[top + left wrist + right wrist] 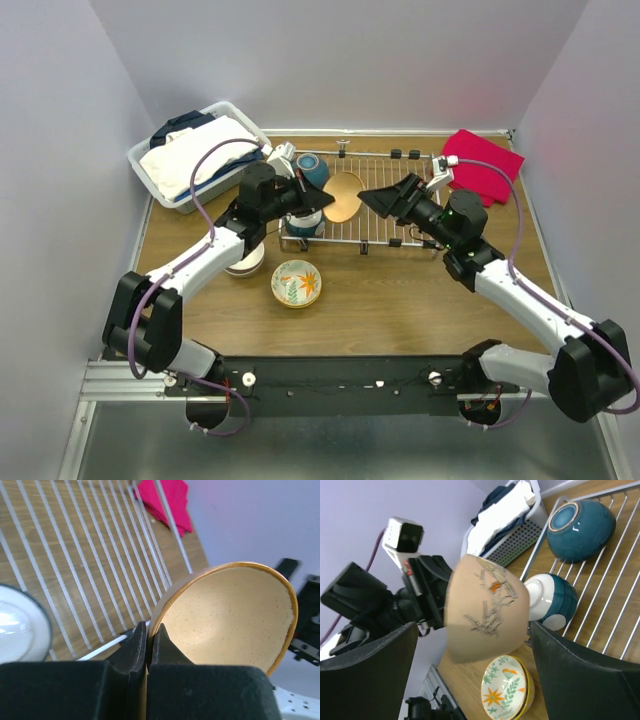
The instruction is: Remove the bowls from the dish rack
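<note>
I should next bring the beige bowl back with my left gripper, lower it and let go of its rim on bare tabletop beside the floral bowl, because that spot is below and back.
My left gripper is shut on the rim of a beige bowl and holds it on edge, lifted over the silver wire dish rack. In the left wrist view the jaws pinch the bowl's brown rim, with the speckled cream inside facing the camera. My right gripper is open, with a finger on each side of that bowl's sketched outer wall and not touching it. A teal bowl and an overturned teal-and-white bowl sit in the rack. A floral bowl and a cream bowl stand on the table.
A white laundry basket with clothes stands at the back left. A red cloth lies at the back right, beyond the rack. The left arm reaches over the cream bowl. Walls close in the table on three sides.
</note>
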Robot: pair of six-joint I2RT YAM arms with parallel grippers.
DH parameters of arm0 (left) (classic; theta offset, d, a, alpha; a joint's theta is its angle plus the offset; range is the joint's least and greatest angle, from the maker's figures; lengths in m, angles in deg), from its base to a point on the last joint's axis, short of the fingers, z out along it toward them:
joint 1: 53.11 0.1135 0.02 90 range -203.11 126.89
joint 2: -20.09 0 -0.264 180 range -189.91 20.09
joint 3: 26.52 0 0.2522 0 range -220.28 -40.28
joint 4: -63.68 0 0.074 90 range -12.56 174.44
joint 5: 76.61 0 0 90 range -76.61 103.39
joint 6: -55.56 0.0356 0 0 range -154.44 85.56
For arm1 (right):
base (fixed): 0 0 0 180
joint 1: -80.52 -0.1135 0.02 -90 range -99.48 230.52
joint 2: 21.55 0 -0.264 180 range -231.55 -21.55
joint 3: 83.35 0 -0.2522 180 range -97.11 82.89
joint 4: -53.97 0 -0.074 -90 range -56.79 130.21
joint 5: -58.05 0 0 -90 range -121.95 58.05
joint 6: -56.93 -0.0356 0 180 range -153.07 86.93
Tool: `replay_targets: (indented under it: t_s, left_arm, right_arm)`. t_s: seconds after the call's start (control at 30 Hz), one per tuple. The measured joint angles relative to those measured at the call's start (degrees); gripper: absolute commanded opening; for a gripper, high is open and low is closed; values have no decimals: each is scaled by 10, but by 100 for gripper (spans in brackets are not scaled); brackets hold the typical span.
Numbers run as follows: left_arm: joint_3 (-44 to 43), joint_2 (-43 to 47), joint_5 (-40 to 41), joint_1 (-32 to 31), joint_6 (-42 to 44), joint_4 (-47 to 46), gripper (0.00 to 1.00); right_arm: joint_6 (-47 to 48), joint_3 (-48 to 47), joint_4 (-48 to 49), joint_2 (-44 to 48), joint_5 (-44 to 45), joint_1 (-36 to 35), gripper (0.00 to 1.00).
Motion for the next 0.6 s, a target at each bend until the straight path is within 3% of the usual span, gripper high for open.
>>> replay_targets:
  t_s: [0.2, 0.37, 0.6]
  left_arm:
    - [-10, 9, 55, 1, 80, 116, 0]
    - [-24, 15, 101, -24, 148, 220, 0]
    - [-62, 12, 158, -160, 219, 314, 0]
  right_arm:
    - [98, -7, -91, 62, 40, -2, 100]
    - [186, -31, -202, 100, 123, -3, 100]
    - [261, -40, -298, 147, 257, -3, 100]
